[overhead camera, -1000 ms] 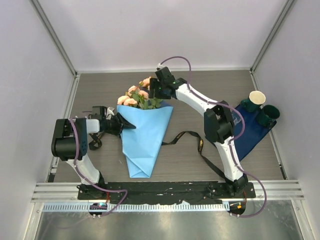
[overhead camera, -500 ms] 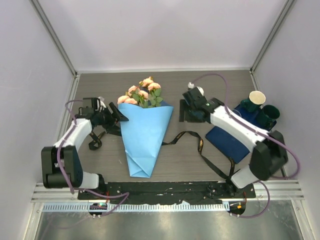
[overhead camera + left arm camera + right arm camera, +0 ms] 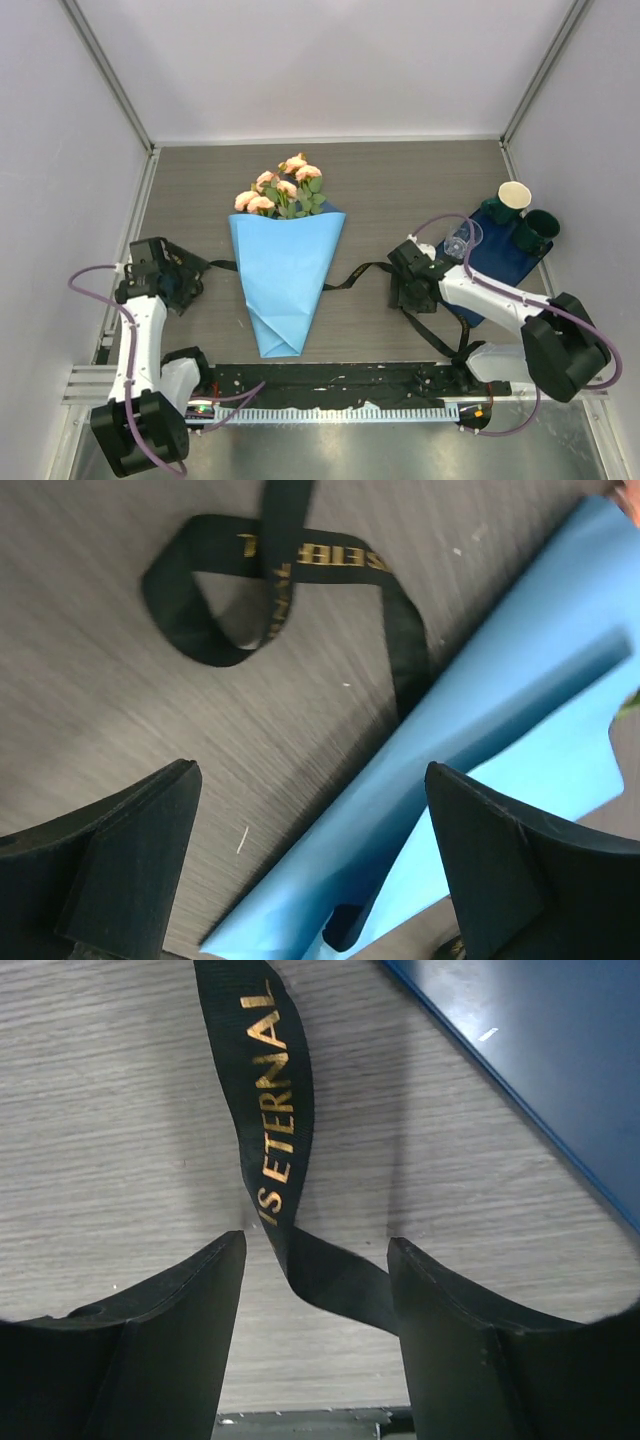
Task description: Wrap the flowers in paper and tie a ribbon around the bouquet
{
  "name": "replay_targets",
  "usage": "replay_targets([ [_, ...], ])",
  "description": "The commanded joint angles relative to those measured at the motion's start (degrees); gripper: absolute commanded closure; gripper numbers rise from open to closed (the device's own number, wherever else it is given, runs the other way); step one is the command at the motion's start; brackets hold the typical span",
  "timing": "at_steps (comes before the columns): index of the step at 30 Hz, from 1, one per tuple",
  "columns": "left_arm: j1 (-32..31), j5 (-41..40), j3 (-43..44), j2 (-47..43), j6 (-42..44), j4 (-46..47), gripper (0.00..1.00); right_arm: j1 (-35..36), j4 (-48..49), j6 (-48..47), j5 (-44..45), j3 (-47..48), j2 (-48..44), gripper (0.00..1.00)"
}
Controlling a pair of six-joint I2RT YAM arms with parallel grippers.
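Note:
My left gripper's fingers are still too high and short of the piece of ribbon beyond the ribbon loop, and that piece lies farther outward. I need to move the gripper outward past the loop and down onto that piece next.
The bouquet lies mid-table: a light blue paper (image 3: 285, 275) cone with pink flowers (image 3: 280, 190) sticking out of its far, wide end. The black ribbon (image 3: 362, 270) with gold lettering runs under the cone and out on both sides. My left gripper (image 3: 192, 275) is open, left of the cone and apart from it. In the left wrist view, the left gripper (image 3: 310, 772) frames the paper (image 3: 500, 710) edge, with a ribbon (image 3: 270, 580) loop beyond. My right gripper (image 3: 408, 290) is open low over the ribbon's right stretch. A twisted bit of ribbon (image 3: 275, 1130) lies between the right gripper's (image 3: 315, 1243) fingers.
A dark navy mat (image 3: 500, 265) lies at the right, with a clear cup (image 3: 462, 240) at its left edge. Two dark green cups (image 3: 540, 228), one with a cream inside, stand at its far end. The mat's edge (image 3: 540, 1050) is close to the right gripper.
The left gripper has let go of the cone's left edge, opened wide and drawn back left. The right arm has swung from the flowers down to the ribbon right of the cone.

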Motion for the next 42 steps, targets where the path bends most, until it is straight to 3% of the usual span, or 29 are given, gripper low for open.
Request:
replay_targets([
  [1,5.78,-3.5,1.26,1.34,-7.52,-7.21,0.0,1.16,7.93,3.95,1.55,-1.52,3.46,0.36],
  [4,9.04,-4.2,2.14,4.59,-9.64,-9.33,0.0,1.16,12.74,5.27,2.53,-5.03,3.21,0.47],
  [6,10.1,-6.66,1.7,5.22,-10.87,-8.11,0.0,1.25,13.9,5.36,2.79,-6.27,1.63,0.79],
  [7,11.06,-8.23,2.05,5.57,-11.48,-8.88,0.0,1.25,14.08,4.75,2.79,-5.92,-0.64,1.0],
  [11,11.69,-16.23,3.72,8.29,-12.63,-8.9,0.0,1.34,13.82,-0.34,-1.41,4.93,-5.06,1.0],
  [12,11.86,-16.51,3.37,8.73,-10.98,-7.41,0.0,1.25,13.82,-0.96,-6.47,7.67,-4.88,1.0],
  [16,11.86,-9.15,2.14,13.12,-6.14,7.24,0.01,2.39,17.93,0.51,-21.58,21.21,0.55,1.0],
  [18,11.6,-5.8,3.53,17.58,-4.64,9.91,0.0,4.57,20.66,2.45,-24.35,27.98,4.76,1.0],
  [21,11.69,-8.49,7.57,22.52,-3.76,7.3,0.0,7.3,29.87,8.94,-29.79,35.37,11.95,1.0],
  [23,11.69,-10.96,8.9,23.41,-2.79,6.58,0.0,10.64,43.3,16.82,-34.46,39.32,16.02,1.0],
  [28,11.69,-12.03,10.66,24.63,-4.46,8.23,0.0,17.76,59.24,23.9,-33.69,51.72,33.74,1.0],
  [31,11.25,-8.61,14.08,30.25,-3.67,8.34,0.0,19.7,58.74,22.77,-31.49,58.49,39.65,0.99],
  [35,10.28,-11.22,22.68,44.39,-3.06,1.84,0.0,19.88,61.1,22.24,-28.5,59.47,42.39,0.99],
  [42,3.27,-19.31,27.97,51.96,-2.26,4.12,0.0,19.88,65.14,23.2,-28.23,60.26,46.26,0.99],
])
